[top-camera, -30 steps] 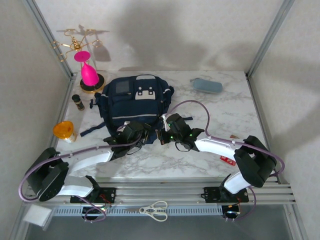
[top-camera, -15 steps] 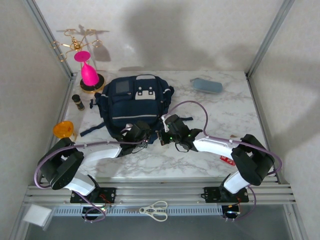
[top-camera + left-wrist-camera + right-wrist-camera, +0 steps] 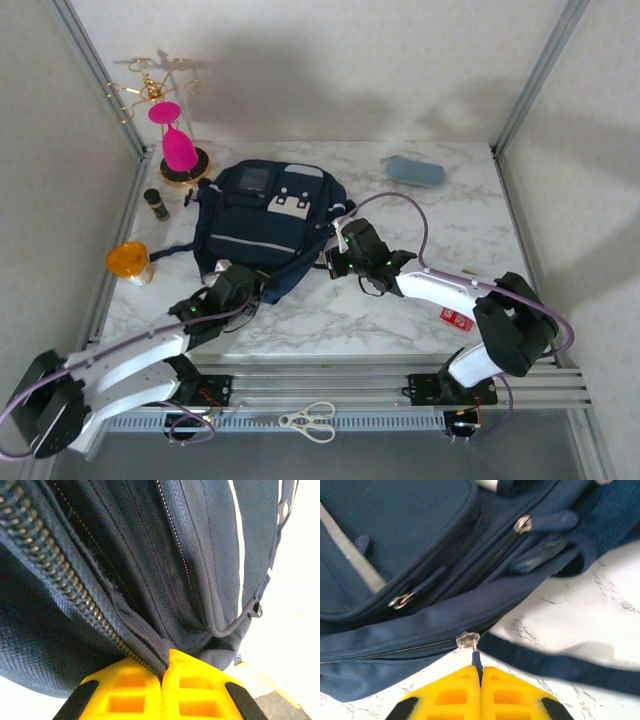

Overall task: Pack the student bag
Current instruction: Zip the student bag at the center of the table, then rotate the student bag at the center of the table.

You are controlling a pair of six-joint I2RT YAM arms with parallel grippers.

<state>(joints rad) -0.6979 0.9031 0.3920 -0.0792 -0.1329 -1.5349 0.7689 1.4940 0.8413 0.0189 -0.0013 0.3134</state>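
My left gripper moves toward the orange cup (image 3: 128, 261) next, then releases the fabric fold, as the zipper slider is already at the bag's edge by my right gripper.
The student bag (image 3: 262, 222), navy with light piping, lies flat mid-table, tilted a little. My left gripper (image 3: 234, 284) is at the bag's near left corner. Its yellow fingers (image 3: 124, 687) are shut on a fold of the bag's fabric (image 3: 150, 642) beside the zipper teeth (image 3: 60, 577). My right gripper (image 3: 341, 256) is at the bag's near right edge. In the right wrist view it (image 3: 480, 669) is shut on the blue pull tab (image 3: 476, 658) of a metal zipper slider (image 3: 467, 640). A dark strap (image 3: 555, 665) trails over the marble.
A pink wine glass (image 3: 178, 150) on a gold stand (image 3: 152, 88) is at the back left, with a small dark bottle (image 3: 156, 204) and an orange cup (image 3: 130, 262) along the left edge. A grey-blue pouch (image 3: 414, 171) lies back right, a red item (image 3: 456, 319) near right, scissors (image 3: 308, 421) below the rail.
My left gripper shut on the bag's fabric and drew back toward the near left. The bag shifted and turned. My right gripper moved slightly back and right with the pull tab.
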